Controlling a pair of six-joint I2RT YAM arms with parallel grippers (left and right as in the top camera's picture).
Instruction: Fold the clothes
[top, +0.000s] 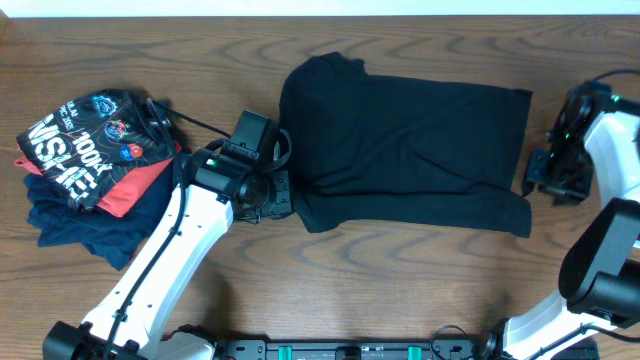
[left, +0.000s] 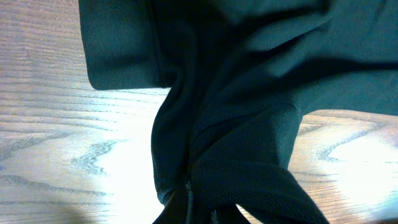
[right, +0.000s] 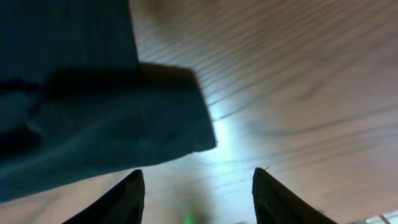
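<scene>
My left gripper will next lift, bring the shirt's edge outward and down, and release it on the shirt's end by the pile, as that end is outward of its fingers.
The black polo shirt lies folded lengthwise across the middle of the wooden table. My left gripper is at the shirt's lower left corner and is shut on a bunch of its fabric, which rises from the jaws in the left wrist view. My right gripper hangs just off the shirt's right edge, open and empty. In the right wrist view its two fingers frame bare wood, with the shirt's corner just ahead and to the left.
A pile of other garments sits at the left: a black printed tee on top of red and navy clothes. The table's far edge runs along the top.
</scene>
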